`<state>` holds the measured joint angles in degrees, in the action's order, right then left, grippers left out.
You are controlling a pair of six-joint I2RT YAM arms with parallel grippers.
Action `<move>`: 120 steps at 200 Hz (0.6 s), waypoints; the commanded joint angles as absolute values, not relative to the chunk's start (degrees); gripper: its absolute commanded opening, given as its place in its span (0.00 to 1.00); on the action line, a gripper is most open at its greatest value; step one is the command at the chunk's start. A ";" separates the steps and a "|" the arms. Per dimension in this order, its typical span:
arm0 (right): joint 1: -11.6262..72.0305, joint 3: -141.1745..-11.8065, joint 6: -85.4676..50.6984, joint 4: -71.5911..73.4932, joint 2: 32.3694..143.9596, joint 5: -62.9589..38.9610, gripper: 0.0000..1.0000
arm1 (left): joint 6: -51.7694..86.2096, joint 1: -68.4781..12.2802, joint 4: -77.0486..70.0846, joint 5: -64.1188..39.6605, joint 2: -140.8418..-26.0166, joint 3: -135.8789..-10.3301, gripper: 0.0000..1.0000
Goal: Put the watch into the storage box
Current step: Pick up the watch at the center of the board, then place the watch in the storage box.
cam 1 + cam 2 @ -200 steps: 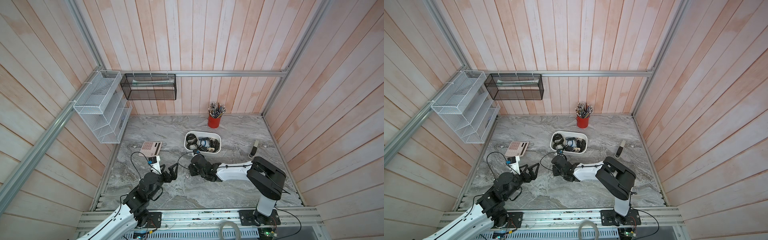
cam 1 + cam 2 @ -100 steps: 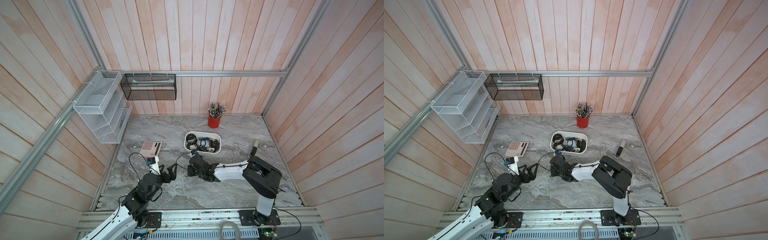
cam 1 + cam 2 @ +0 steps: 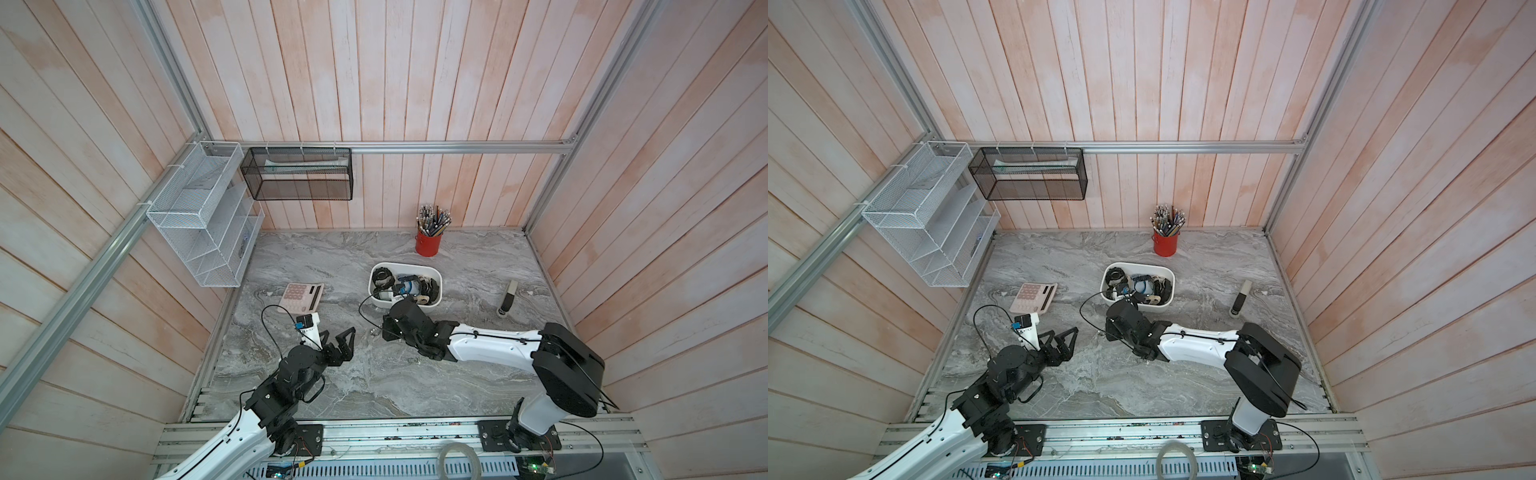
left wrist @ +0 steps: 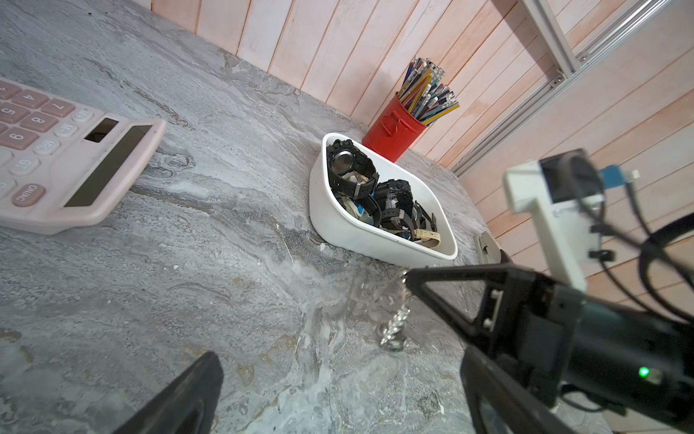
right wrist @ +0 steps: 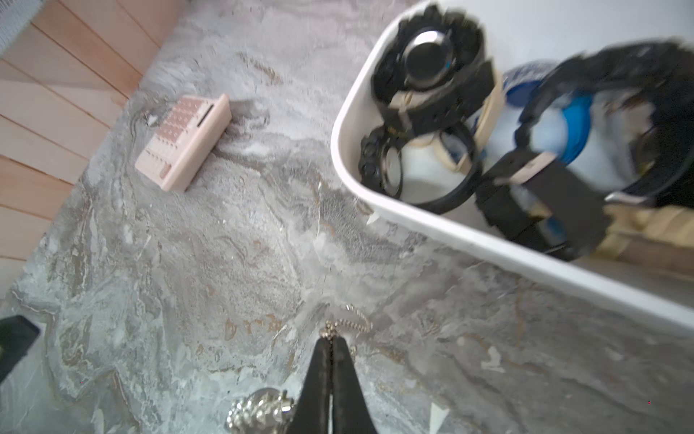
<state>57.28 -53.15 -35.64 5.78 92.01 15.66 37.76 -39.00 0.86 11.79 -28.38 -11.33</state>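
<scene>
The watch sits below the storage box's rim, so my right gripper needs to rise, move outward over the dark watches, then lower to release.
A small silver watch (image 5: 259,411) on a bead chain (image 5: 347,325) hangs in the air above the marble table, in front of the storage box (image 5: 488,240). My right gripper (image 5: 330,338) is shut on the chain. In the left wrist view the chain runs from that gripper down to the watch (image 4: 392,332), which is lifted off the table. The storage box (image 3: 405,266) (image 3: 1138,264) is a white tub holding several dark watches, just behind the right gripper (image 3: 376,330). My left gripper (image 3: 338,332) (image 4: 338,394) stands open and empty, a short way left of the watch.
A pink calculator (image 3: 301,297) lies left of the box. A red pen cup (image 3: 428,243) stands behind it. A small dark and grey object (image 3: 507,297) lies at the right. White (image 3: 203,224) and black (image 3: 297,178) mesh baskets hang on the walls.
The right gripper's jaws have closed on the watch chain, and that arm has lifted. The left gripper has stayed open and barely moved.
</scene>
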 commanded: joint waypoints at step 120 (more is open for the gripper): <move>42.43 -54.90 -21.50 5.27 82.35 16.49 0.00 | 37.62 -38.69 -1.05 9.49 -31.03 -12.17 1.00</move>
